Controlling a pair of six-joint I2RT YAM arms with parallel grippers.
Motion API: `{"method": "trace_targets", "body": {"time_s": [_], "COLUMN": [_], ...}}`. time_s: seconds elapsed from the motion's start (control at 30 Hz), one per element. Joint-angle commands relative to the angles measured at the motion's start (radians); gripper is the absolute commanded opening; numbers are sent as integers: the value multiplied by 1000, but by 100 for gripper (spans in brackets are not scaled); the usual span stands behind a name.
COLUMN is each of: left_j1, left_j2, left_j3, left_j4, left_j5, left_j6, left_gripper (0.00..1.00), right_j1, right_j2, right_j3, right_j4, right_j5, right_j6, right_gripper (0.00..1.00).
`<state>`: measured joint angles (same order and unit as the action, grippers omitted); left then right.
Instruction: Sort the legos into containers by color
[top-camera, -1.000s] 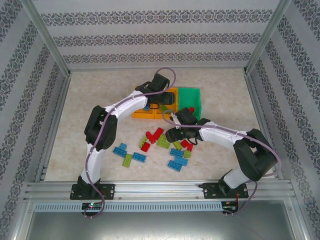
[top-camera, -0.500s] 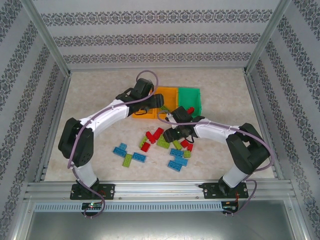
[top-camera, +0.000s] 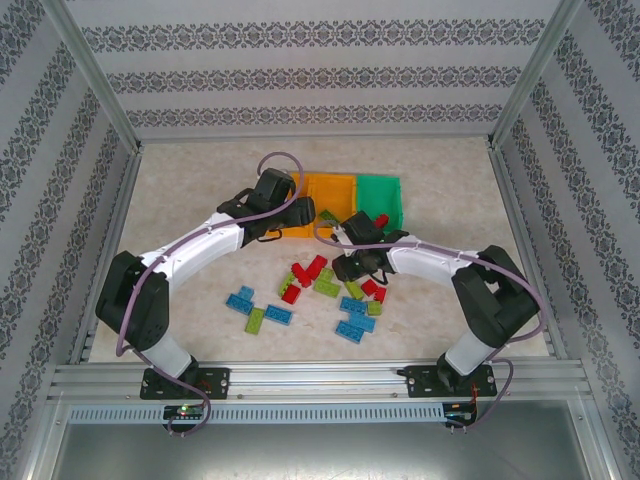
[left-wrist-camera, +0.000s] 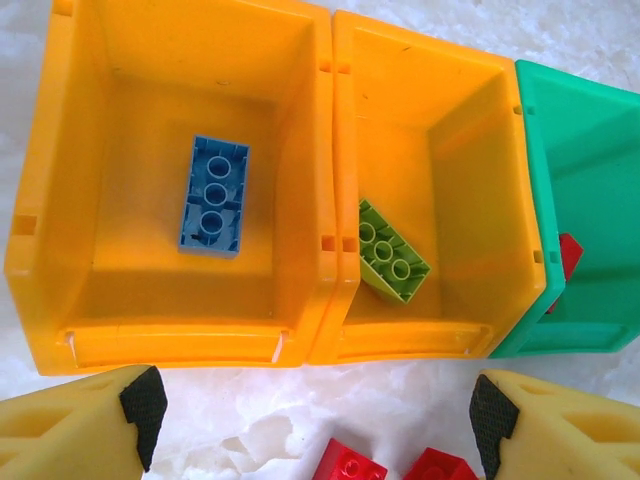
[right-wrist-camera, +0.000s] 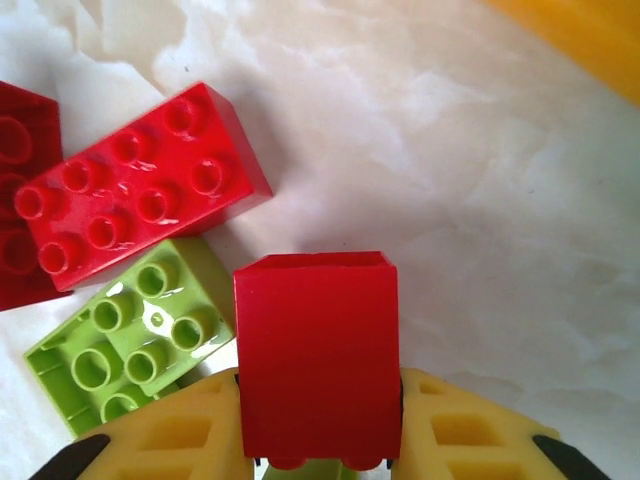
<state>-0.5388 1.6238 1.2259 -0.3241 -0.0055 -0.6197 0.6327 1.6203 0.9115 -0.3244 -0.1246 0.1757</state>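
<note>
My right gripper holds the red brick and will next lift it and carry it outward over the green bin (left-wrist-camera: 590, 150), to release it where another red sits.
Three bins stand in a row: a left orange bin (left-wrist-camera: 170, 345) holding a blue brick (left-wrist-camera: 212, 195), a middle orange bin (left-wrist-camera: 400, 340) holding a lime green brick (left-wrist-camera: 392, 252), and a green bin (left-wrist-camera: 590, 150) with a red brick (left-wrist-camera: 568, 255) at its edge. My left gripper (left-wrist-camera: 318, 415) is open above bare table just in front of the orange bins, and from above it (top-camera: 298, 210) covers the left bin. My right gripper (right-wrist-camera: 318, 430) is shut on a red brick (right-wrist-camera: 315, 365), held over the table above the pile (top-camera: 330, 295).
Below the held brick lie a red eight-stud brick (right-wrist-camera: 135, 205) and a lime green brick (right-wrist-camera: 130, 345). Two red bricks (left-wrist-camera: 350, 465) sit near the left gripper. Blue, green and red bricks are scattered between the arms. Metal frame rails (top-camera: 300, 375) border the table.
The left arm has swung left and drawn back from over the bins to just in front of them. The right gripper has hardly moved and has just closed on the red brick.
</note>
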Motion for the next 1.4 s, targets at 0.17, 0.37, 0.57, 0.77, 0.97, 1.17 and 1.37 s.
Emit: {"method": "trace_targets", "body": {"time_s": [0.17, 0.37, 0.57, 0.77, 0.97, 1.17, 1.37], "left_j1": [15, 15, 11, -2, -6, -18, -64], "left_j2": [-46, -58, -44, -47, -53, -50, -40], "left_j3": [-30, -53, -84, -138, -160, -157, -141], "left_j4": [-22, -26, -17, -20, -23, -43, -53], "left_j5": [-39, -44, 5, 12, 6, 7, 27], "left_j6": [23, 34, 17, -10, -17, 12, 122], "left_gripper": [82, 82, 82, 82, 82, 82, 82], "right_j1": [-94, -263, -321, -330, -337, -337, -329], "right_j2": [-192, -218, -85, 5, 64, 70, -16], "right_j3": [-31, 4, 115, 181, 223, 229, 171], "right_j4": [15, -3, -49, -47, -43, -41, -10], "right_j5": [19, -3, 26, 57, 74, 60, 50], "right_j6": [43, 73, 112, 191, 217, 225, 214], "right_gripper": [23, 25, 24, 29, 34, 54, 66]}}
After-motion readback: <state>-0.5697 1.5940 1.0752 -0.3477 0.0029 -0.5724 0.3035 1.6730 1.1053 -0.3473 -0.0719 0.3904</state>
